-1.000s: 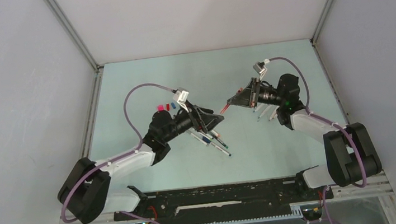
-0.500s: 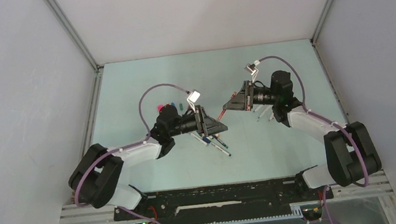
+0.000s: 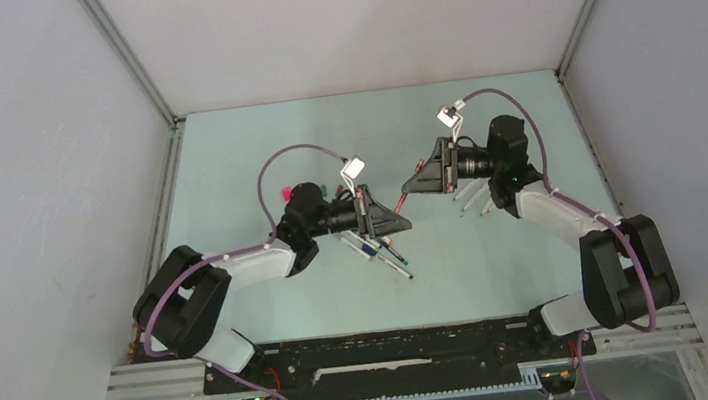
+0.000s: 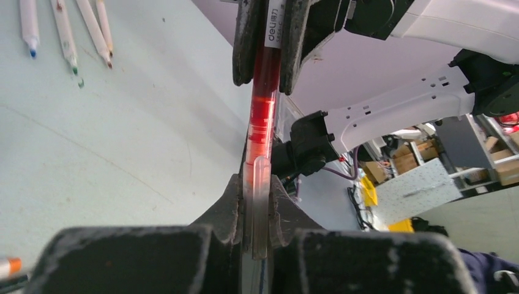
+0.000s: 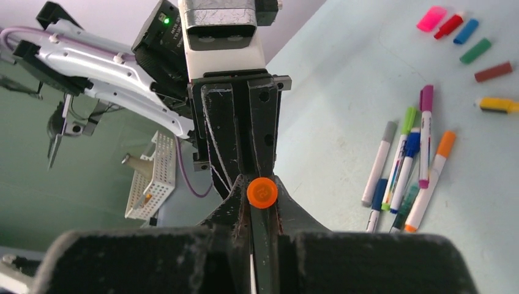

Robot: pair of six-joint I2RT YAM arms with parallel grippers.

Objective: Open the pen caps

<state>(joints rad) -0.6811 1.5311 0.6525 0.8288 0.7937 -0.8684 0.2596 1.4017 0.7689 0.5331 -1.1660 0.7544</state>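
The right gripper holds the body of the red pen and should next pull it off its cap, then lower it beside the uncapped pens to let it go, since they lie below, to the right in the top view.
A red pen [image 4: 263,113] hangs in the air between my two grippers. In the left wrist view my left gripper [image 4: 256,187] is shut on its translucent red pen cap [image 4: 261,174]. Above it my right gripper [image 4: 264,76] clamps the white labelled barrel. The right wrist view shows my right gripper [image 5: 262,187] shut on that pen, whose round orange end [image 5: 262,192] faces the camera. From above, the left gripper [image 3: 400,213] and the right gripper [image 3: 409,188] meet tip to tip over the table's middle.
Several capped pens [image 5: 404,165] lie in a bundle on the pale green table [image 5: 343,104] below the left gripper. Loose pen caps [image 5: 465,33] lie in a row further left. Several uncapped pens [image 4: 64,30] lie beside the right arm.
My left arm has reached right and its jaws have closed from wide open onto the pen cap. The right gripper has shifted slightly back and left, keeping hold of the pen.
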